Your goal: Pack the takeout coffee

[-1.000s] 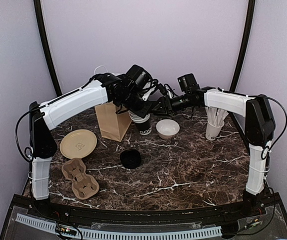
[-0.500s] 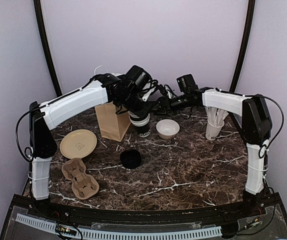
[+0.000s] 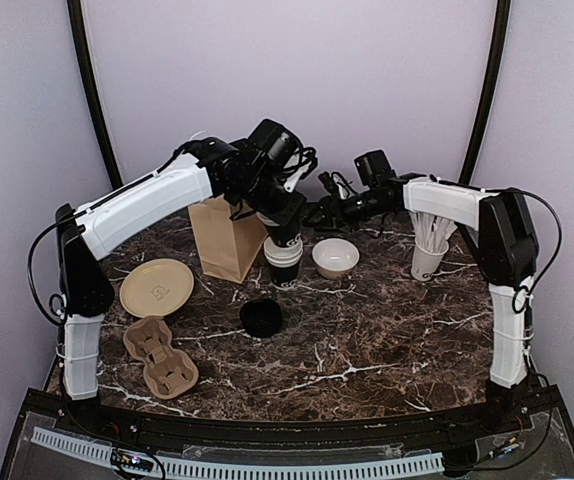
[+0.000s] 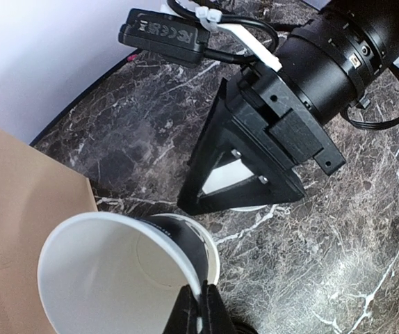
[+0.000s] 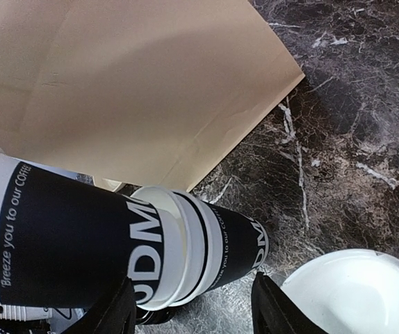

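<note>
Next, my left gripper lifts the cup above the stack. Then it brings the cup back and down beside the black lid, where empty table leaves room.
Several black takeout coffee cups with white lettering stand nested at the back of the table. My left gripper (image 4: 201,307) is shut on the white rim of the top cup (image 4: 109,278), one finger inside and one outside. That cup (image 5: 67,233) is drawn partly out of the lower cups (image 5: 238,240), and their white rims show. In the top view the held cup (image 3: 281,238) sits above the stack (image 3: 286,268). My right gripper (image 5: 194,296) is open, both fingers to the right of the stack, not visibly touching. It reaches in from the right (image 3: 316,213). No cup has its lid on.
A brown paper bag (image 3: 224,240) stands just left of the cups. A low white bowl (image 3: 335,258) sits to their right, a white cup of straws (image 3: 428,252) farther right. A black lid (image 3: 261,317), a tan plate (image 3: 156,288) and a cardboard cup carrier (image 3: 162,356) lie nearer the front.
My left gripper has pulled the top cup up and partly out of the nested stack. The right jaws have narrowed a little beside the stack, with nothing between them.
</note>
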You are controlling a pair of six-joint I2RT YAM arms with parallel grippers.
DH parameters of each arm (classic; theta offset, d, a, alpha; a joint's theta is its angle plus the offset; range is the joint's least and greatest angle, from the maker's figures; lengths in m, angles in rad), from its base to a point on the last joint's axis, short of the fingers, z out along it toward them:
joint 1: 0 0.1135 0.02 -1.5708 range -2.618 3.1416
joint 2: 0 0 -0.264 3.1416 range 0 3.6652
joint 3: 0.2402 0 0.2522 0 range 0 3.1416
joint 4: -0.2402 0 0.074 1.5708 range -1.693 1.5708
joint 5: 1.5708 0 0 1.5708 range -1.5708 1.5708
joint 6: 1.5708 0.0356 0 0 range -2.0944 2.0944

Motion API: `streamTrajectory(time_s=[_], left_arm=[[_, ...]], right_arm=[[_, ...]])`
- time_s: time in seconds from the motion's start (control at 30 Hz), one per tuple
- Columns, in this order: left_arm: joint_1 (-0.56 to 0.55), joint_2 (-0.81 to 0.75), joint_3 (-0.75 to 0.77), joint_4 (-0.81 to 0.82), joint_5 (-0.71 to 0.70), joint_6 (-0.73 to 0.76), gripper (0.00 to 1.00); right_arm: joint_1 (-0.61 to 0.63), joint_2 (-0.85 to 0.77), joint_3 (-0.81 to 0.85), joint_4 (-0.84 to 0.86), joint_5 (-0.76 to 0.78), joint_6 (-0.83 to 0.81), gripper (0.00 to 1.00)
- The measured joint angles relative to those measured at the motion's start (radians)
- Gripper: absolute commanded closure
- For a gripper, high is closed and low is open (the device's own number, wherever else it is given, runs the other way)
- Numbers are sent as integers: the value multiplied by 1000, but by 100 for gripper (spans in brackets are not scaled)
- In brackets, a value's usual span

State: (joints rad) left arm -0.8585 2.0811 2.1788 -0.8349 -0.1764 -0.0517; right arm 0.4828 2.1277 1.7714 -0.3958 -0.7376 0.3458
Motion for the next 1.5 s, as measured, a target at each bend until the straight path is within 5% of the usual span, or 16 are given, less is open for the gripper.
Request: streamTrajectory(time_s=[0.3,0.53,0.67,1.03,1.5], left_arm=[[-95,-74,105,-57,-110,55,100],[-274,-216,-71,-48,-98,142,100],[-359,-222,-206,-18,-75,192,100],[-438,-188,-403,133,-15,222,100],[-446,-105,-467,201,-4,224,100]], right_arm=[[-31,-304,-119,-23,5,-130,40],[-145,-766,-287,-45,38,-341,39],[-270,-900,-326,-100,28,-455,40],[-335,-986,-465,-380,-110,-689,39],[-335,-1018,-519,-409,-156,-748,40]])
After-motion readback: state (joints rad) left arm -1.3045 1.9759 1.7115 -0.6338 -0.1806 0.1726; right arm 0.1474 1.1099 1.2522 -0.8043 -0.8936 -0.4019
